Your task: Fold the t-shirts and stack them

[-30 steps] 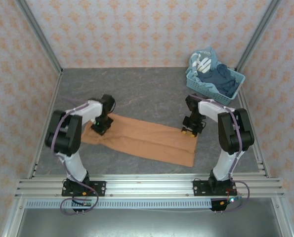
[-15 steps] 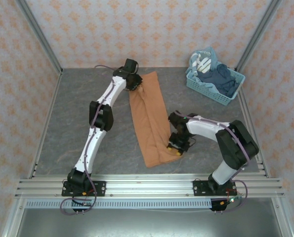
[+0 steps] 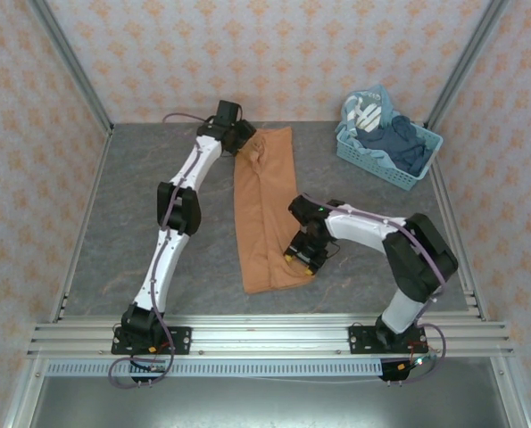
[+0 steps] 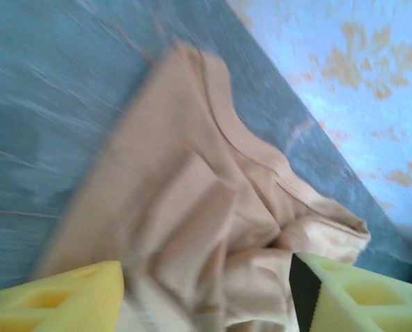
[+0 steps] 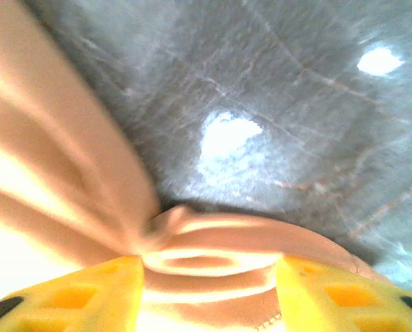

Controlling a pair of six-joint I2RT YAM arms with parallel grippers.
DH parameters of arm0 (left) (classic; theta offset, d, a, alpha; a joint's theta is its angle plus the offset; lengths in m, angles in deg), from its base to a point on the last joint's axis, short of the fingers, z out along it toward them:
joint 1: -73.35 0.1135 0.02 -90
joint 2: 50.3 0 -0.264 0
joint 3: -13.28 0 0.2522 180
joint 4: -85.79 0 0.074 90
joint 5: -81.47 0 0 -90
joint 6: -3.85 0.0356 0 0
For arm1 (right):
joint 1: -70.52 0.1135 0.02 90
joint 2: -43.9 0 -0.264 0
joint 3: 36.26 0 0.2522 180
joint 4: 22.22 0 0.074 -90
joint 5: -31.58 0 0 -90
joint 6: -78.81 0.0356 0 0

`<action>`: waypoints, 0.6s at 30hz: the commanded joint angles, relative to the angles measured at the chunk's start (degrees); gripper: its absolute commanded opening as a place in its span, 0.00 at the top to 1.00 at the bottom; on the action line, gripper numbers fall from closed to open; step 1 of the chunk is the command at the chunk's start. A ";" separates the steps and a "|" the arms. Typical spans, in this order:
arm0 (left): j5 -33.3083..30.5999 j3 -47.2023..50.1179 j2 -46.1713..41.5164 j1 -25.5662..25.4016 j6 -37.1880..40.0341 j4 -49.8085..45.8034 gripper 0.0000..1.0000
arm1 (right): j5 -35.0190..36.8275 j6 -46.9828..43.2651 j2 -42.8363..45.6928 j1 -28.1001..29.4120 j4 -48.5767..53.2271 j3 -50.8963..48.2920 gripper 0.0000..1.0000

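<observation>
The right gripper shifts back along the orange-brown t-shirt's edge and down onto the t-shirt's near corner (image 3: 311, 281) next, because the t-shirt's long side and near end meet there.
The orange-brown t-shirt (image 3: 267, 209) lies as a long folded strip, running from the far middle of the table toward the near edge. My left gripper (image 3: 247, 144) is stretched out to its far end, where the cloth is bunched. In the left wrist view its jaws (image 4: 206, 297) stand wide apart, open, with the crumpled t-shirt (image 4: 192, 207) loose between them. My right gripper (image 3: 302, 254) sits at the strip's near right edge. Seen from the right wrist, that gripper (image 5: 209, 290) is open with a fold of the t-shirt (image 5: 212, 242) lying between its yellow fingers (image 5: 74, 294).
A light blue lattice basket (image 3: 377, 165) holding dark blue clothes stands at the back right corner. Grey tabletop (image 3: 140, 205) lies bare left of the left arm. Patterned walls close in the back and sides.
The t-shirt swung from lying across the table to lying lengthwise, and its near end then shifted left. Both grippers have opened and the cloth now lies loose between their jaws.
</observation>
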 commanded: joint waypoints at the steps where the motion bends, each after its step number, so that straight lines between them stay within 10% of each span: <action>1: -11.67 5.83 -18.91 1.63 9.00 -10.87 0.33 | 3.61 4.34 8.98 -1.97 6.55 1.67 0.43; 9: -2.03 45.66 -47.81 -0.68 11.88 -14.45 0.41 | 4.88 -2.81 22.46 -8.43 10.58 -2.51 0.44; 18: 18.93 102.67 -73.09 -21.63 1.82 -2.33 0.38 | -2.98 -11.32 18.69 -7.04 4.42 -9.70 0.49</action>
